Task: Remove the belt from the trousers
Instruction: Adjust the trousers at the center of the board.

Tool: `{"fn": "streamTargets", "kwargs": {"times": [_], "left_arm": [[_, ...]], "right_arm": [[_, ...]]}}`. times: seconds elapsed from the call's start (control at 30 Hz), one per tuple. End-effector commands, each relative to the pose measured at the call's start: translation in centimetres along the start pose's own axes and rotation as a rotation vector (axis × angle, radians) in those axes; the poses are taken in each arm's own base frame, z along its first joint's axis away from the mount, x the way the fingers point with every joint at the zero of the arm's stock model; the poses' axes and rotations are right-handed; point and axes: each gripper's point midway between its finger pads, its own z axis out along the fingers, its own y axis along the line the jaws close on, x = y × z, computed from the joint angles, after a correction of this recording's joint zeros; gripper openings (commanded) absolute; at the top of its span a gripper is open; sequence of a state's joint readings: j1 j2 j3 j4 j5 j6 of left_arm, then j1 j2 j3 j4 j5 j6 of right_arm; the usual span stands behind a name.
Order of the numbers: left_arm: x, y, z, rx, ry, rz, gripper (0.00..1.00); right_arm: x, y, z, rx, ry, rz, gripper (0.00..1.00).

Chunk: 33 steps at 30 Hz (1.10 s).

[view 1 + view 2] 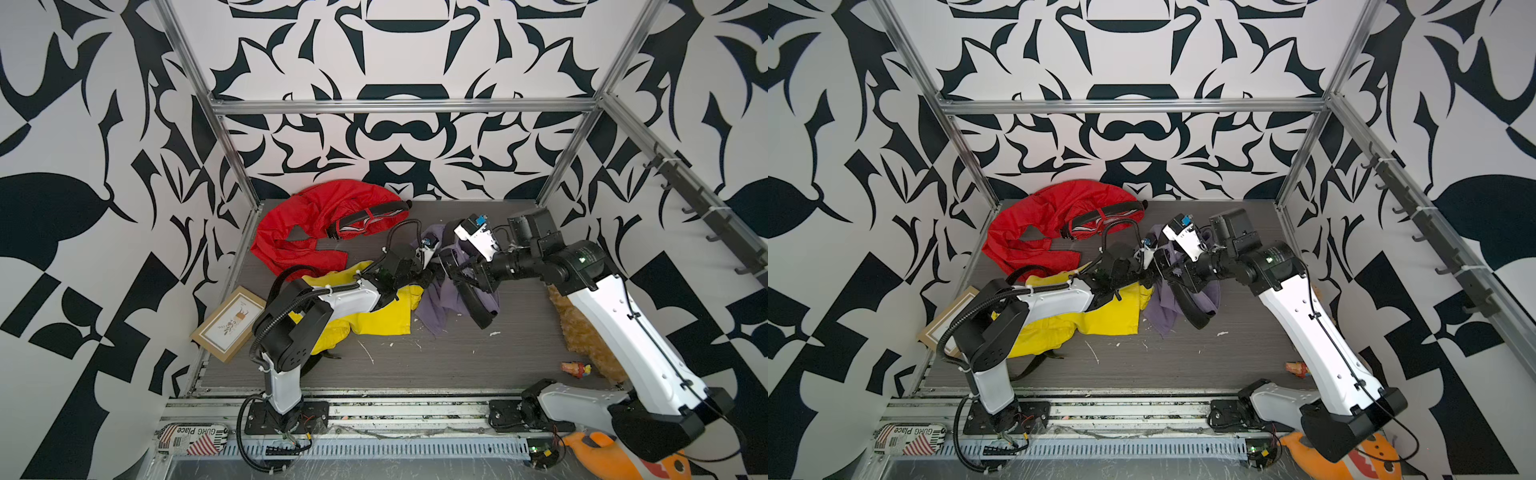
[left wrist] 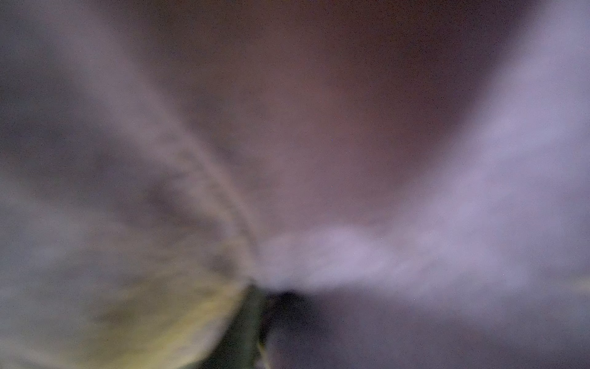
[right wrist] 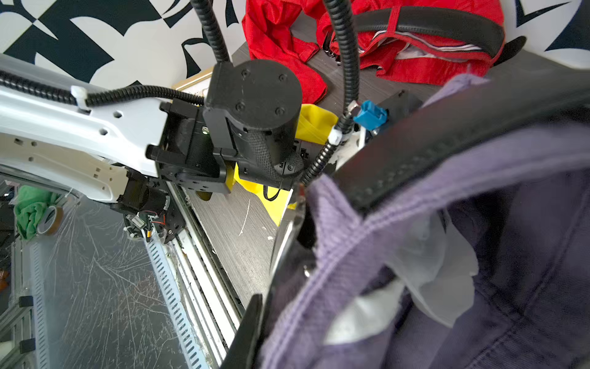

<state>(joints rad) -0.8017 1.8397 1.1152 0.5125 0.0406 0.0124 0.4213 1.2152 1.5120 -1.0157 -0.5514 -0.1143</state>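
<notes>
The right gripper lowers the waistband partway toward the tabletop next and releases it above the table, because the waistband still hangs lifted.
Purple trousers hang bunched in mid-table, lifted at the waist, in both top views. A black belt runs through the waistband and droops in a loop below it. My right gripper is shut on the trousers' waistband, next to the belt and its silver buckle. One of its fingers shows; cloth hides the other. My left gripper sits at the trousers' left edge. Its view is blurred purple cloth with creases running to a pinch at the jaws.
Red trousers with their own black belt lie at the back left. Yellow trousers lie under my left arm. A picture frame leans at the left edge. A brown plush and a small toy lie at the right.
</notes>
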Motion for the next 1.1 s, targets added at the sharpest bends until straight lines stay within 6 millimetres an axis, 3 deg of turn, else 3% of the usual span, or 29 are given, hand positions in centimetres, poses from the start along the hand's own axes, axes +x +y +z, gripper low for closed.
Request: {"fn": "streamTargets", "kwargs": {"times": [0.0, 0.1, 0.2, 0.3, 0.37, 0.43, 0.53, 0.67, 0.73, 0.8, 0.87, 0.93, 1.07], "left_arm": [[-8.5, 3.0, -3.3, -0.111, -0.189, 0.070, 0.00], [-12.3, 3.5, -8.4, -0.150, -0.201, 0.166, 0.00], [-16.4, 2.2, -14.2, -0.140, -0.183, 0.242, 0.00], [-19.1, 1.3, -19.7, -0.137, -0.140, 0.237, 0.00], [-19.2, 0.7, -22.7, -0.134, -0.103, 0.211, 0.00], [-17.7, 0.4, -23.9, -0.120, -0.050, 0.168, 0.00], [-13.7, -0.3, -23.8, -0.081, 0.041, 0.068, 0.00], [-6.8, -1.6, -21.1, -0.003, 0.131, -0.137, 0.00], [-4.0, -2.1, -19.5, 0.027, 0.171, -0.228, 0.00], [-2.0, -2.8, -18.0, 0.047, 0.204, -0.276, 0.00], [-1.0, -3.3, -17.1, 0.055, 0.227, -0.292, 0.00], [-1.2, -3.5, -16.9, 0.060, 0.221, -0.294, 0.00], [-1.9, -3.4, -17.4, 0.058, 0.193, -0.269, 0.00]], "right_arm": [[-5.0, 1.3, -4.2, 0.002, -0.184, -0.137, 0.00], [-7.3, 0.8, -6.1, 0.031, -0.230, -0.143, 0.00], [-9.6, 0.5, -7.9, 0.052, -0.260, -0.135, 0.00], [-11.3, 1.3, -9.3, 0.035, -0.285, -0.130, 0.00], [-10.9, 1.3, -8.7, -0.003, -0.263, -0.091, 0.00], [-9.1, 0.5, -6.9, -0.042, -0.208, -0.035, 0.00], [-4.6, -2.9, -2.2, -0.091, -0.096, 0.147, 0.00], [1.9, -8.3, 4.2, -0.046, 0.013, 0.353, 0.00], [4.6, -10.5, 6.7, -0.002, 0.059, 0.415, 0.08], [6.6, -12.6, 8.2, 0.068, 0.108, 0.446, 0.23], [8.5, -14.7, 7.9, 0.213, 0.185, 0.442, 0.41], [9.0, -15.8, 6.3, 0.332, 0.209, 0.416, 0.55], [8.4, -15.2, 2.3, 0.543, 0.202, 0.295, 0.62]]}}
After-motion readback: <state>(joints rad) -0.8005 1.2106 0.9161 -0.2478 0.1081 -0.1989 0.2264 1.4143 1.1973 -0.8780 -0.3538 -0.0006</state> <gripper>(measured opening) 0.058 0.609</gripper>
